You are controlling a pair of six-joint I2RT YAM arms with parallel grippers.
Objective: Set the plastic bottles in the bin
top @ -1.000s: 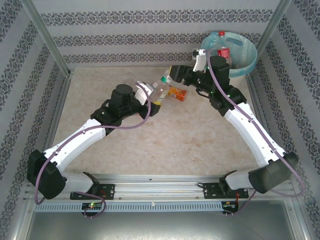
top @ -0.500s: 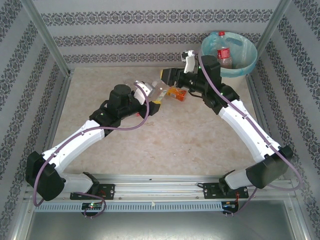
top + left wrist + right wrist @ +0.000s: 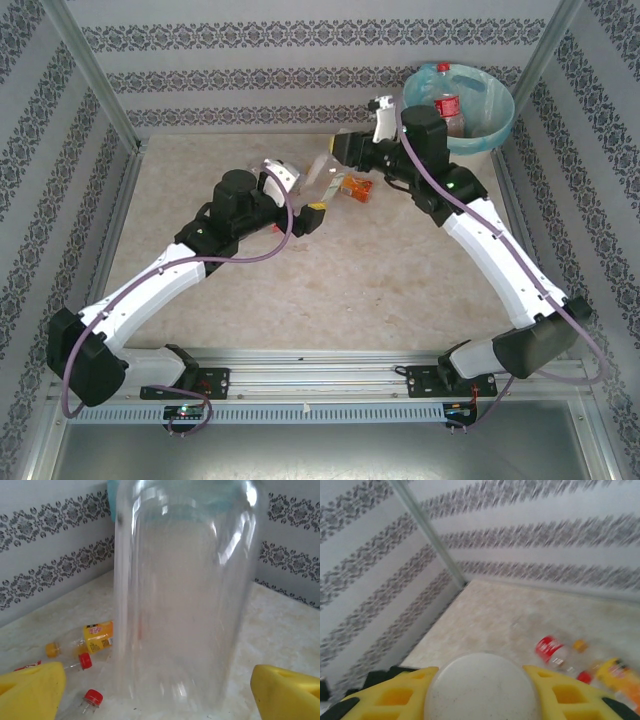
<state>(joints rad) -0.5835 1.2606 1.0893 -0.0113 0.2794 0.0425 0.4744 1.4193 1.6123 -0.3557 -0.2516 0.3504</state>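
Next I will swing my right gripper outward and sideways over the bin's opening (image 3: 460,95) to release the bottle, as the bin stands outward, away from my left gripper.
A large clear plastic bottle (image 3: 325,178) stands tilted between the two arms at mid table. My right gripper (image 3: 347,152) is shut on its top end, where a white round cap (image 3: 482,687) sits pinched between the yellow fingers (image 3: 395,696). My left gripper (image 3: 300,192) is open around the bottle's body (image 3: 185,595), its yellow fingertips (image 3: 30,690) standing wide of the bottle on both sides. The bin (image 3: 500,120), a round bucket with a blue-green liner, stands at the back right with a red-labelled bottle (image 3: 446,105) inside.
A bottle with an orange label (image 3: 356,187) lies on the table just right of the held one. Small bottles with red caps (image 3: 85,661) and a red label (image 3: 550,650) lie near it. Patterned walls close off the back and both sides.
My left gripper has opened and let go of the clear bottle. My right arm closed on the bottle's top.
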